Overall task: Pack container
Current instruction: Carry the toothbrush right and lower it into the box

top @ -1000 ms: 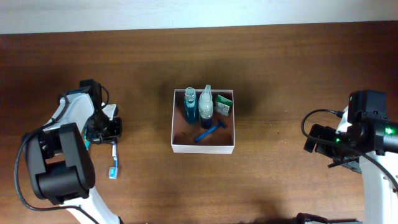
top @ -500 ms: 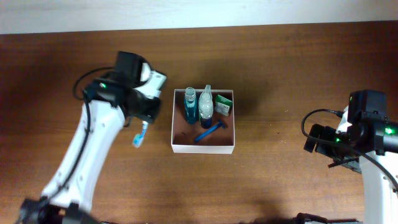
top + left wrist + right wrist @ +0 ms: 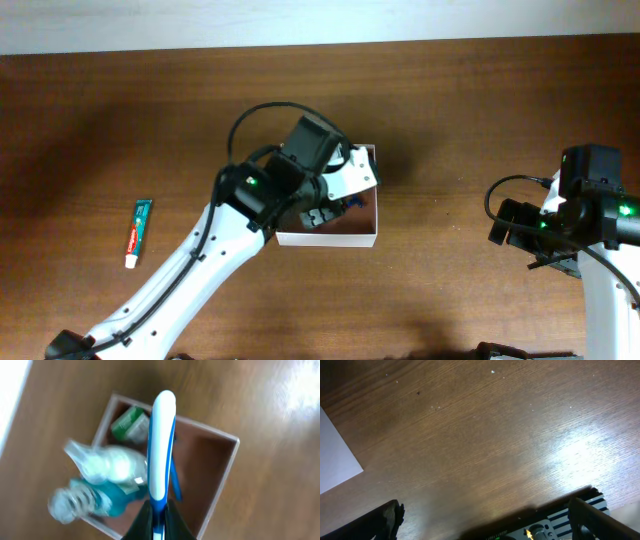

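Observation:
The bottom of the container is bare beside the blue razor point(image 3: 175, 480). My left gripper needs to go down into the container over that open part next and release the toothbrush point(image 3: 162, 445).
The container point(image 3: 340, 240), a white-walled square box with a reddish-brown floor, sits mid-table. It also shows in the left wrist view point(image 3: 226, 476). My left gripper point(image 3: 322, 212) is over the box, shut on a blue-and-white toothbrush point(image 3: 162, 445) that it holds above the floor; the jaws point(image 3: 159, 525) clamp the handle. Inside the box are a clear spray bottle point(image 3: 107, 462), a blue bottle point(image 3: 85, 500), a green-and-white packet point(image 3: 129, 422) and a blue razor point(image 3: 175, 480). My right gripper point(image 3: 510, 228) is open and empty at the far right, its fingers wide apart in the right wrist view point(image 3: 487, 525).
A small toothpaste tube point(image 3: 138, 232) lies on the brown wooden table at the left. The left arm covers most of the box from overhead. A white sheet-like edge point(image 3: 335, 460) shows at the left of the right wrist view.
My left arm has swung right with the toothbrush, from the table's left side to over the box. The toothpaste tube at the left has come into view. The right arm has not moved.

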